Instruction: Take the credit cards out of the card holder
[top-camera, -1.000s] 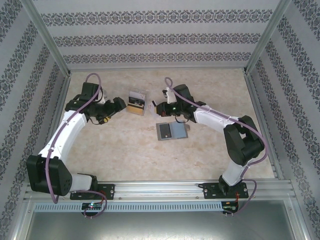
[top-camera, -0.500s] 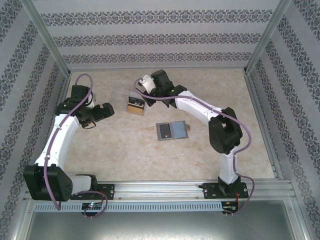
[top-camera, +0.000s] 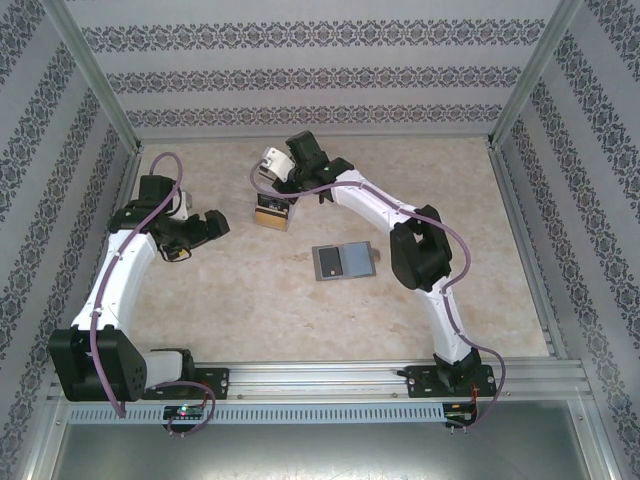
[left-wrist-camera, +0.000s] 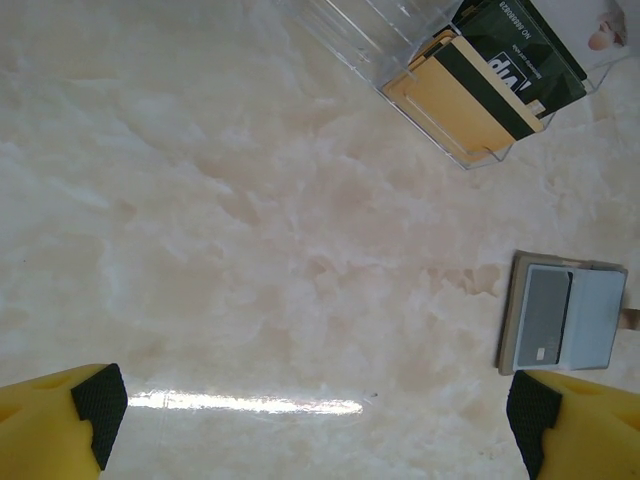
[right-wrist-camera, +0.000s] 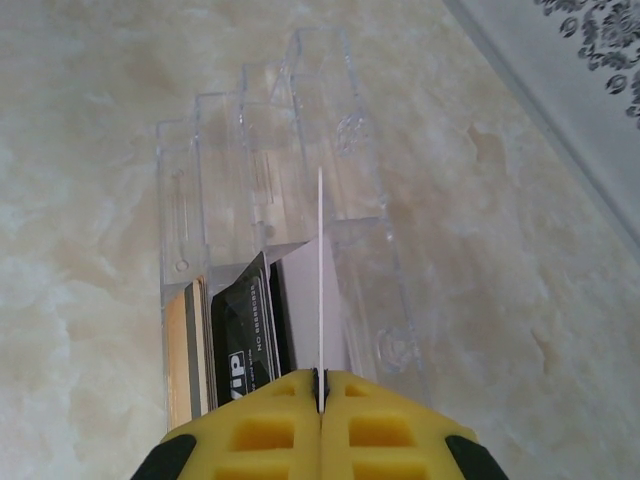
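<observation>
The thin white credit card comes down in my right gripper into the see-through box (right-wrist-camera: 270, 240) next for release, since the slot (right-wrist-camera: 366, 300) beside the standing white card is empty.
The grey card holder (top-camera: 343, 262) lies open and flat on the table; in the left wrist view the card holder (left-wrist-camera: 565, 318) shows a dark grey panel beside a light blue one. My right gripper (right-wrist-camera: 320, 395) is shut on a thin white credit card (right-wrist-camera: 319, 280), held edge-on just above a see-through box (right-wrist-camera: 270, 240). Several cards stand in that box, among them a tan one (right-wrist-camera: 175, 350) and a black one (right-wrist-camera: 245, 340). From above, the right gripper (top-camera: 283, 172) hangs over the box (top-camera: 272, 212). My left gripper (top-camera: 213, 226) is open and empty, well left of the holder.
Metal frame posts and patterned walls close in the marble table (top-camera: 250, 300) on three sides. The right arm (top-camera: 420, 250) arches over the table just right of the card holder. The see-through box (left-wrist-camera: 470, 80) sits beyond the holder.
The right arm has swung from beside the card holder back and left to above the see-through box, carrying the white card. The left arm drew back a little to the left.
</observation>
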